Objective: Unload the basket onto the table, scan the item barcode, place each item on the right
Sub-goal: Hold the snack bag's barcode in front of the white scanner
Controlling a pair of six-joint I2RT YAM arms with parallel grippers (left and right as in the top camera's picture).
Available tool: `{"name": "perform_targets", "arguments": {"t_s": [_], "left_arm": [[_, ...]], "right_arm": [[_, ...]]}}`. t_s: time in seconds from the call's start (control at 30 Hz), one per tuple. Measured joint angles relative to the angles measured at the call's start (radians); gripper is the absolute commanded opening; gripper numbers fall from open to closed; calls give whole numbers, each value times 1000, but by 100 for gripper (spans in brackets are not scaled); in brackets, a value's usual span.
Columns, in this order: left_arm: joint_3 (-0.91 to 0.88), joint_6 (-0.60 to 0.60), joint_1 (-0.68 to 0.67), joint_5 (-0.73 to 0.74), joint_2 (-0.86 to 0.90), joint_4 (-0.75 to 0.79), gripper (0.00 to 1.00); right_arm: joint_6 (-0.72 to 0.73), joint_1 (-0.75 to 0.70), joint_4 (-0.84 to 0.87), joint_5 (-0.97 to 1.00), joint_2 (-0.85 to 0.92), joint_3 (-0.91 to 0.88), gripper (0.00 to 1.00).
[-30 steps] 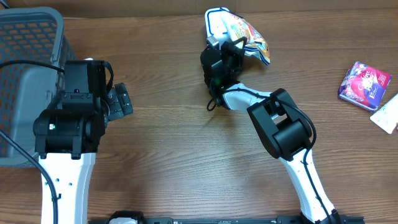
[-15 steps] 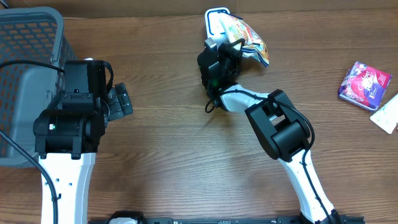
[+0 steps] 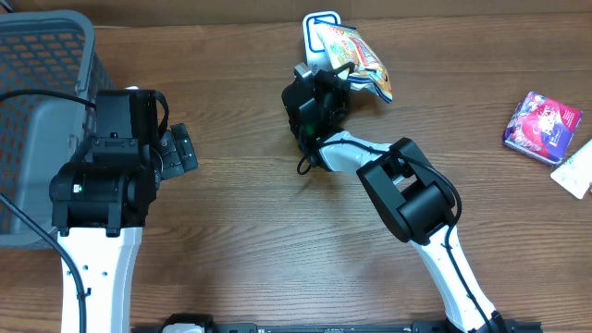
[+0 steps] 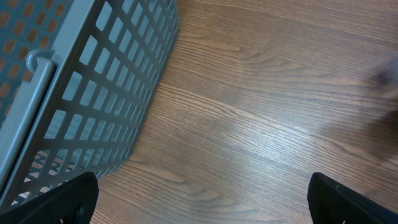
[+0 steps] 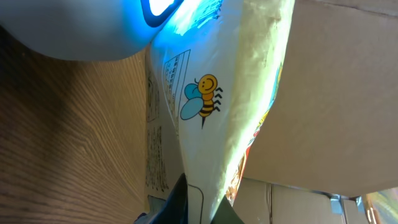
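Observation:
The white item is below my right gripper, to its right in the overhead view. My right gripper should next bring the bag over that item and down, then let go of it.
The item is a yellow and white snack bag with a bee printed on it. My right gripper is shut on the bag's lower edge and holds it up at the back middle of the table. The bag's printed side faces a white scanner with a glowing blue rim, which fills the upper left of the right wrist view. No barcode can be made out. My left gripper stands wide open beside the basket, with only bare wood between its fingers.
A grey mesh basket stands at the far left, its wall close to my left gripper. A purple packet and a white item lie at the right edge. A cardboard wall rises behind the bag.
My right gripper has carried the bag a little to the left and toward the front. The left arm has not moved.

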Motion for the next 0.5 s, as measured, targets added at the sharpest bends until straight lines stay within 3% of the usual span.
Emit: {"name": "perform_targets", "arguments": {"t_s": [0.5], "left_arm": [[0, 0, 0, 0, 0, 0, 100]], "right_arm": [[-10, 1, 0, 6, -5, 0, 4]]}}
